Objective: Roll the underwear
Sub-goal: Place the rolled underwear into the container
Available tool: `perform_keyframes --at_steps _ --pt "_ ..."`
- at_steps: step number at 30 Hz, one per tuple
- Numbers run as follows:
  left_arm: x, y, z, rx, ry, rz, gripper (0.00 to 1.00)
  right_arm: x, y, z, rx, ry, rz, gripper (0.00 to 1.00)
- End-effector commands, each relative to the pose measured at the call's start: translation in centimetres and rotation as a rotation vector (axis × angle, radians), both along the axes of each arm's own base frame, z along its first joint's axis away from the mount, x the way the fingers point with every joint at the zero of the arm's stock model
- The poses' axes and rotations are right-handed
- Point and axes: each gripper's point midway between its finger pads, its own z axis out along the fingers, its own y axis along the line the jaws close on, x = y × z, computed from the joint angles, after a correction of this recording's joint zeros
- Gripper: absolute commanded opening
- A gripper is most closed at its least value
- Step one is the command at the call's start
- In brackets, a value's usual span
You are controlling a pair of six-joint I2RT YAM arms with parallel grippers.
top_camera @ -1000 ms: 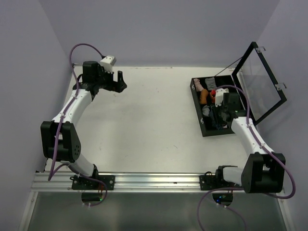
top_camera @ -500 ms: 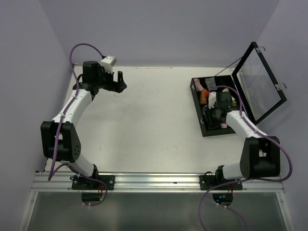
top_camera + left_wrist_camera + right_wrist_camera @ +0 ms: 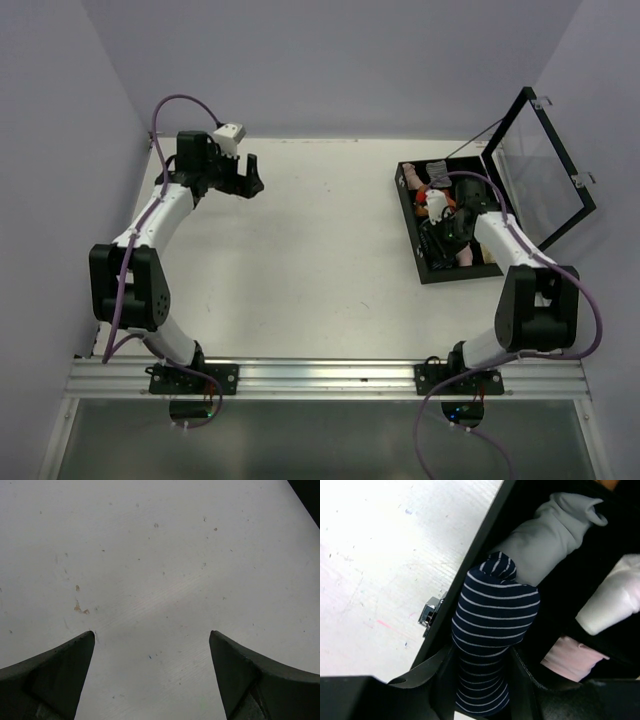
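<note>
The robot's right gripper should next turn and lower the striped roll deeper beside the black box's latched side before it opens, because the striped roll's far end overlaps the grey roll.
A rolled piece of underwear [image 3: 492,625], navy with thin white stripes, sits between the fingers of my right gripper [image 3: 482,662], which is shut on it. The roll lies along the left inner wall of the black box [image 3: 475,555]. In the top view my right gripper [image 3: 437,228] is down inside that box [image 3: 425,272], and the arm hides the striped roll. My left gripper [image 3: 252,175] hovers at the far left of the table. Its jaws stand wide apart over bare white surface [image 3: 151,637], holding nothing.
The box also holds a grey roll [image 3: 545,535], a white roll [image 3: 615,600] and a pink piece [image 3: 572,655]. A metal latch [image 3: 429,615] sticks out of the box's left wall. The clear lid [image 3: 540,170] stands open to the right.
My right wrist has swung left and farther back inside the box, with its forearm turning. My left arm has shifted slightly.
</note>
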Motion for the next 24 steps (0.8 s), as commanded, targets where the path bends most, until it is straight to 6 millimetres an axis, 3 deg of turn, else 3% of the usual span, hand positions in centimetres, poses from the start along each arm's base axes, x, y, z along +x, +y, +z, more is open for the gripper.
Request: perform_keyframes --at_steps 1,7,15,19,24 --pt "0.6 -0.1 0.9 0.014 -0.027 -0.007 1.00 -1.2 2.9 1.1 0.130 0.070 0.210 0.00" --pt "0.5 0.0 0.6 0.026 -0.013 -0.012 1.00 -2.5 4.1 -0.9 0.210 0.179 0.275 0.00" --pt "0.2 0.5 0.4 0.052 -0.004 -0.006 1.00 -4.1 3.0 -4.3 0.162 0.288 0.292 0.00" --pt "0.2 0.5 0.0 0.054 0.010 -0.008 1.00 -4.5 1.5 -4.4 0.132 0.326 0.305 0.00" --pt "0.1 0.5 -0.6 0.057 0.032 -0.011 1.00 -5.8 1.0 -4.0 0.152 0.431 0.383 0.00"
